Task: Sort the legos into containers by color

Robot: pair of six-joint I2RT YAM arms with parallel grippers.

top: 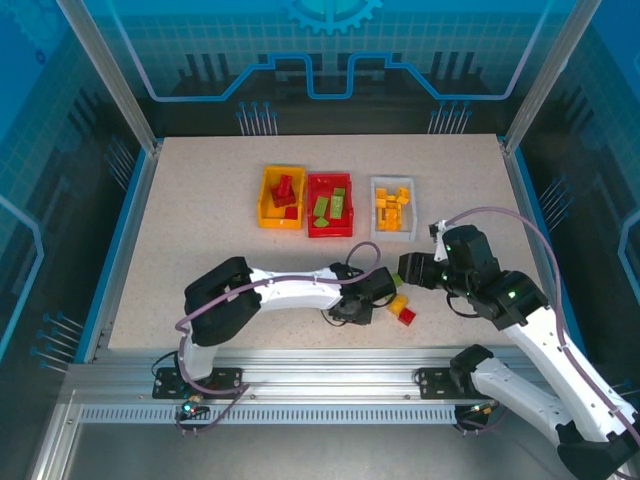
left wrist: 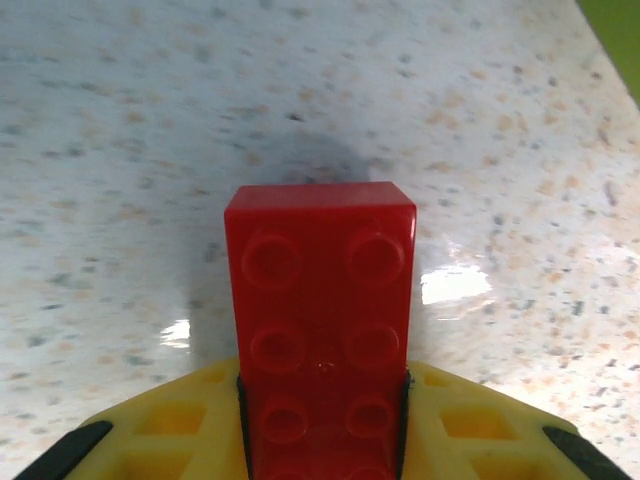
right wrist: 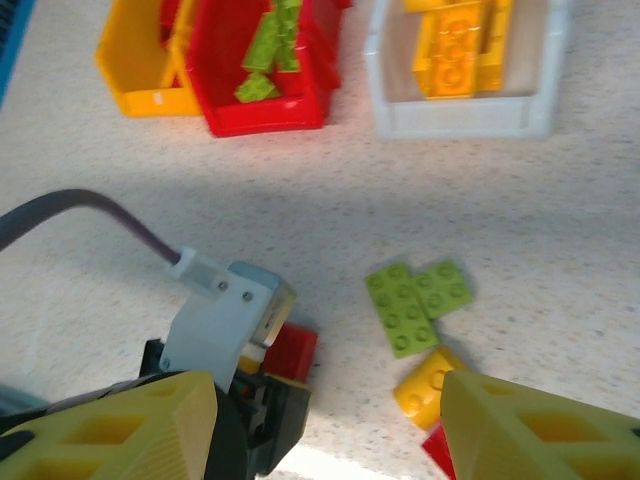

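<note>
The yellow-orange container [top: 268, 210] holds red legos and is outward of the left gripper, so the left gripper will next go up and outward over that container to let go of the red lego.
My left gripper [left wrist: 322, 425] is shut on a red lego [left wrist: 320, 300], which sticks forward between the yellow fingers [left wrist: 170, 420], low over the table. In the right wrist view that red lego [right wrist: 293, 350] shows beside the left gripper's body. My right gripper [right wrist: 330, 430] hangs open above the loose legos: two light green ones [right wrist: 415, 303], a yellow one [right wrist: 428, 385] and a red sliver [right wrist: 440, 447]. The yellow-orange container [top: 268, 210] holds red legos, the red container [top: 330, 228] green ones, the white container [top: 394, 234] yellow-orange ones. Both grippers [top: 380, 290] [top: 408, 272] are at the front centre.
The two arms are close together near the front edge of the table [top: 200, 220]. A purple cable [right wrist: 60, 205] loops off the left wrist. Blue side rails [top: 118, 250] and metal posts border the table.
</note>
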